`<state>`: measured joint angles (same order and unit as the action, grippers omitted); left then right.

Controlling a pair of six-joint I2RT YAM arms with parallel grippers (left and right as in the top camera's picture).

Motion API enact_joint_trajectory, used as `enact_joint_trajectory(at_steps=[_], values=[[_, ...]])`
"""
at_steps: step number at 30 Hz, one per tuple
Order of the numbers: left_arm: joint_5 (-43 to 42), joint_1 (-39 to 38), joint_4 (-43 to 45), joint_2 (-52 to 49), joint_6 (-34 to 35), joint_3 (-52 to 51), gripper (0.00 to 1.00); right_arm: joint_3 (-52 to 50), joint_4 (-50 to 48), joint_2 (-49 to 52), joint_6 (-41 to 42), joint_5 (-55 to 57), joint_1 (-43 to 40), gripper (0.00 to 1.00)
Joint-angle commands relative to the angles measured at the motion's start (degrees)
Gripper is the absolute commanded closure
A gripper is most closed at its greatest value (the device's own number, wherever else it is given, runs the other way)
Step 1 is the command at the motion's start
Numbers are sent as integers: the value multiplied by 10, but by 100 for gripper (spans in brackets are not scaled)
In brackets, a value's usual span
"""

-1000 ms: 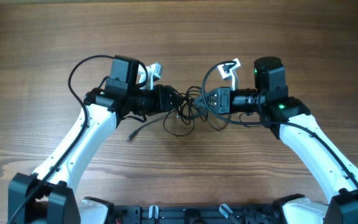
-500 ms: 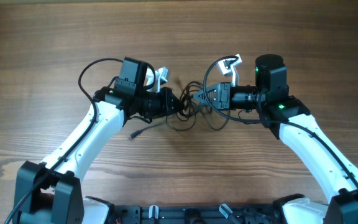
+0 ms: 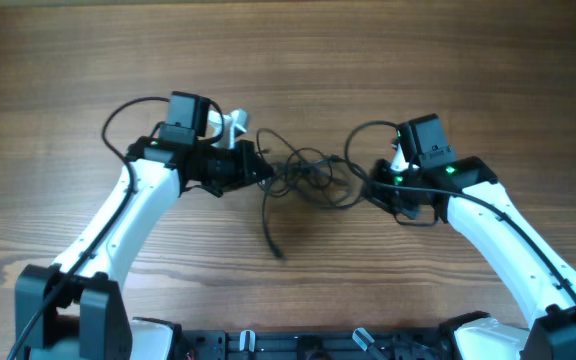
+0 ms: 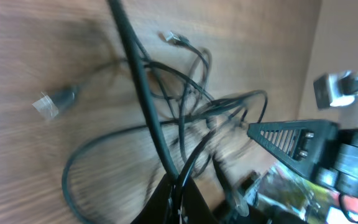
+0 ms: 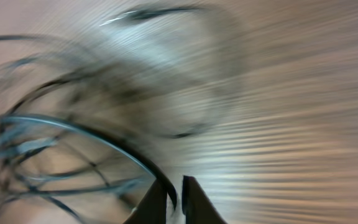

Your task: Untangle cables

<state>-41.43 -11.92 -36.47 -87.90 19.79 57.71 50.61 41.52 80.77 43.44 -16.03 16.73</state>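
Observation:
My left gripper's pieces of cable still run into the tangled loops to the gripper's right in the overhead view. Next, the gripper rises over the loops and releases.
The cables (image 3: 303, 172) are thin black cords in tangled loops on the wooden table between my two arms. One strand runs down to a plug end (image 3: 274, 250). My left gripper (image 3: 260, 172) is shut on strands at the tangle's left side. In the left wrist view the pinched cords (image 4: 166, 149) rise from my fingertips (image 4: 179, 193), and a silvery tip (image 4: 178, 38) and a taped plug (image 4: 55, 101) lie on the wood. My right gripper (image 3: 376, 190) is shut on a cord at the tangle's right side; the right wrist view, blurred, shows the cord (image 5: 104, 140) between its fingers (image 5: 174, 198).
A thicker black arm wire loops out left of my left wrist (image 3: 118, 125). The table is bare wood (image 3: 298, 50) all around the tangle. My arm bases stand at the front edge (image 3: 288, 345).
Both grippers have pulled apart, left arm leftward and right arm down and right. The tangle has stretched wider, and a strand with a plug end now hangs toward the front.

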Motion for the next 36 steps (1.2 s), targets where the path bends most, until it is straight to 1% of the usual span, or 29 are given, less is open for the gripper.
enact_joint_trajectory(at_steps=[1,2,4,6,7,9,10,14,16,19,22,25,27,32,36], values=[[23,43,4,35,-31,3,96,-4,26,4,17,199,-11,75],[23,46,5,39,-31,3,96,-4,27,4,17,199,-11,66],[23,50,4,45,-31,3,96,-4,27,4,17,199,-11,59],[23,50,4,48,-31,3,96,-4,16,4,14,182,-11,58],[23,50,3,48,-31,3,96,-4,1,4,-9,158,-11,58],[23,50,-2,48,-31,3,96,-4,-49,4,-106,87,-11,57],[21,50,-3,48,-31,3,96,-4,-70,4,-137,55,-11,53],[-18,50,4,48,-32,3,96,-4,-153,4,-235,-93,-11,51],[-53,50,14,48,-40,3,96,-4,-193,4,-253,-155,-11,50],[-143,49,33,48,-62,3,96,-4,-247,4,-254,-203,-10,51],[-200,40,56,48,-62,3,96,-4,-273,4,-255,-211,-8,50],[-209,23,71,48,-63,3,96,-4,-285,4,-255,-211,-5,49],[-209,8,75,48,-79,3,96,-4,-287,4,-263,-211,-5,49],[-209,-21,96,48,-91,3,96,-4,-268,5,-270,-211,-1,49],[-209,-27,128,53,-89,3,96,-5,-256,5,-277,-210,12,49]])
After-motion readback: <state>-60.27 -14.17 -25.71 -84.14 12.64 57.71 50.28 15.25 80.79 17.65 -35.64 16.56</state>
